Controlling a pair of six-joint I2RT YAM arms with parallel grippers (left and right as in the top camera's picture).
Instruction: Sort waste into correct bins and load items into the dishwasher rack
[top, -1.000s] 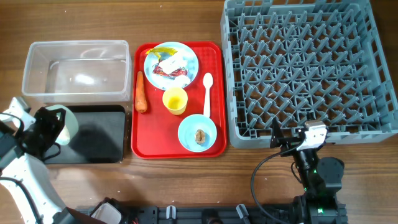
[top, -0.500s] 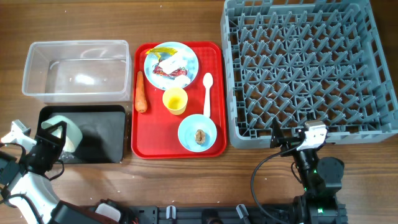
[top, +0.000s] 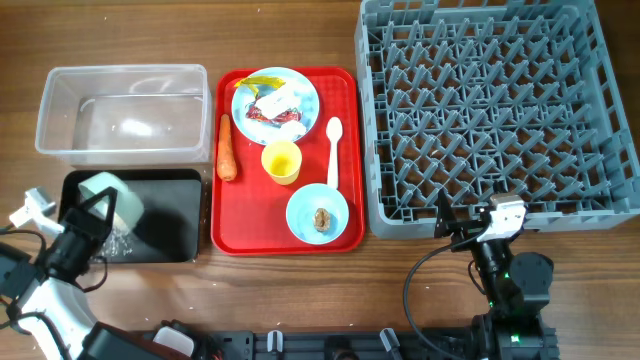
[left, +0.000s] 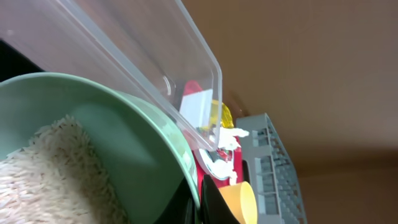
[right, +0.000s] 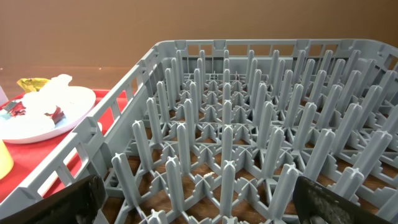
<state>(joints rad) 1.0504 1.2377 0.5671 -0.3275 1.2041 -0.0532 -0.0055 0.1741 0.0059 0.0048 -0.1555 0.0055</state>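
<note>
My left gripper is over the black tray (top: 175, 215), and that tray lies beneath the tilted bowl. Next it should stay there and open to release the bowl's rim.
My left gripper (top: 88, 222) is shut on the rim of a pale green bowl (top: 112, 198) and holds it tilted over the left end of the black tray (top: 175, 215). White rice (left: 50, 174) fills the bowl in the left wrist view, and some grains (top: 120, 243) lie on the black tray. My right gripper (top: 475, 225) is open and empty at the front edge of the grey rack (top: 495, 110). On the red tray (top: 345, 160) sit a plate (top: 300, 92) with wrappers (top: 272, 108), a carrot (top: 227, 148), a yellow cup (top: 281, 161), a white spoon (top: 333, 150) and a bowl (top: 300, 213) with a brown lump (top: 321, 217).
The clear tub (top: 120, 112) stands empty behind the black tray; its wall shows close in the left wrist view (left: 155, 56). The rack's pegs (right: 227, 143) fill the right wrist view. Bare wooden table lies in front of the trays.
My left arm shifted with the bowl over the black tray's left end and tipped it. Rice grains now lie on the black tray. The right arm has not moved.
</note>
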